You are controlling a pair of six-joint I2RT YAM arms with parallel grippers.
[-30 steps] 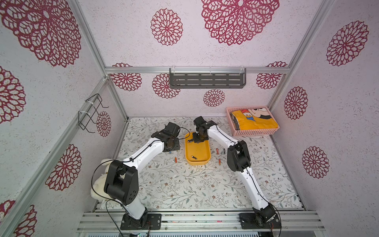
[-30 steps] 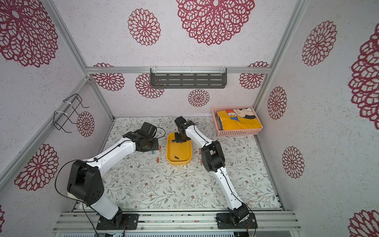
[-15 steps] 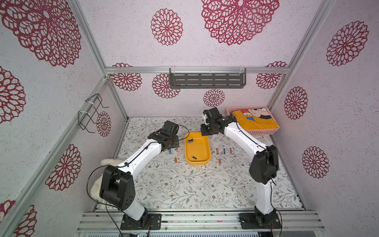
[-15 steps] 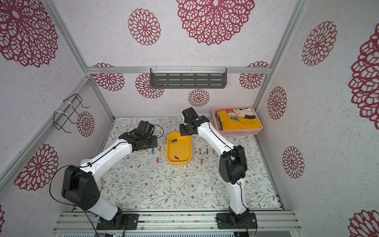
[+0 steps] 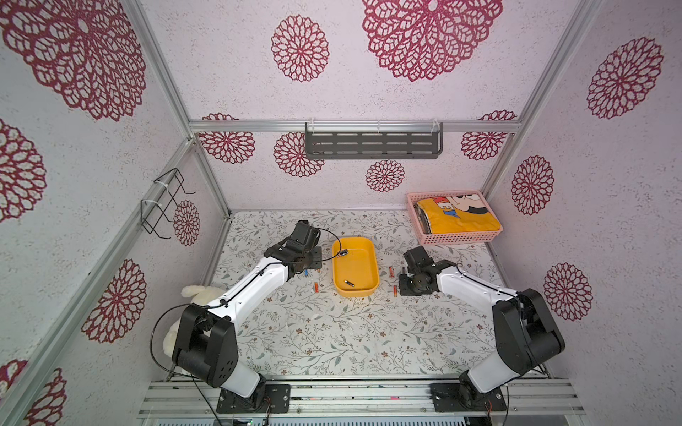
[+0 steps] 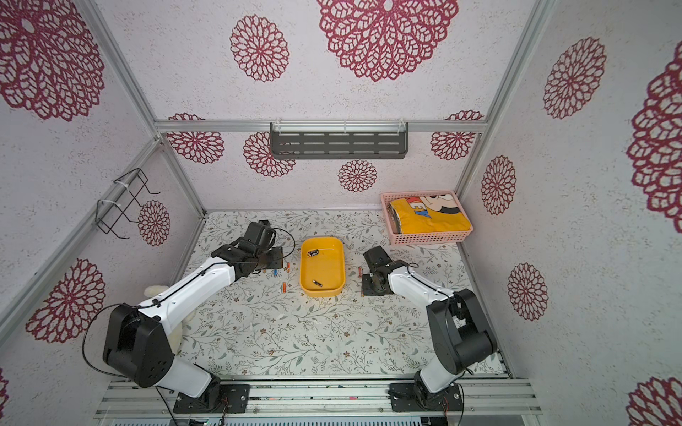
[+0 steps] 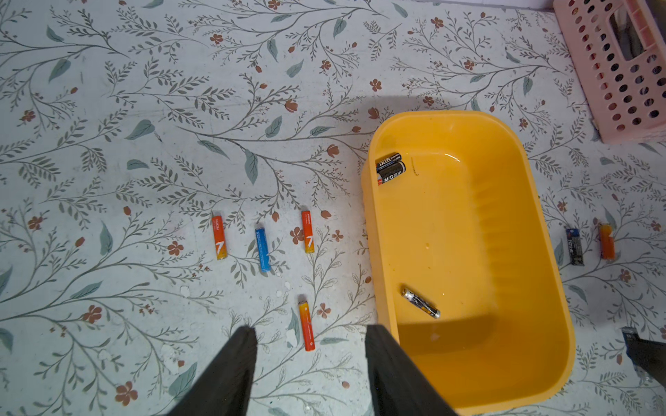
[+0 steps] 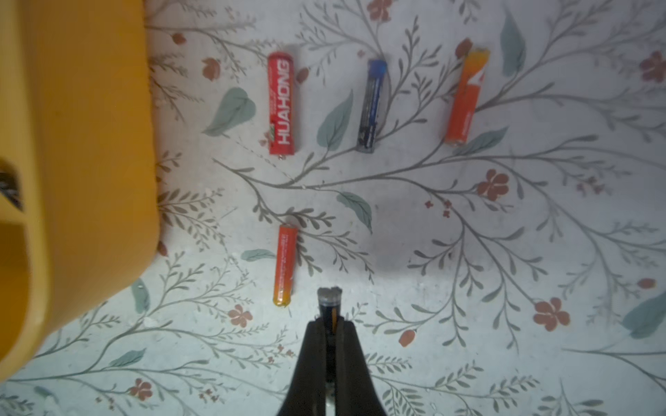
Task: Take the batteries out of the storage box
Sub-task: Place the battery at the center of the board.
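My right gripper will lower the black battery onto the bare tabletop beside the near orange battery and release it.
The yellow storage box [image 5: 373, 258] [image 6: 341, 258] [image 7: 504, 252] sits mid-table. It holds two black batteries [image 7: 390, 168] side by side and one more black battery [image 7: 420, 303]. My left gripper [image 7: 311, 333] [image 5: 312, 258] hangs open just left of the box, with an orange battery [image 7: 306, 326] lying on the table between its fingers. Three more batteries [image 7: 262, 249] lie beyond it. My right gripper [image 8: 329, 324] [image 5: 401, 286] is shut on a black battery [image 8: 328, 306], low over the table right of the box, beside several laid-out batteries [image 8: 282, 104].
A pink basket [image 5: 457, 239] with yellow cloth stands at the back right. A white plush toy [image 5: 199, 295] lies by the left arm. A grey shelf [image 5: 372, 145] hangs on the back wall and a wire rack [image 5: 162, 206] on the left wall.
My right arm has swung from the far end of the box out to its right side and slightly up, carrying the black battery. The left arm has hardly moved.
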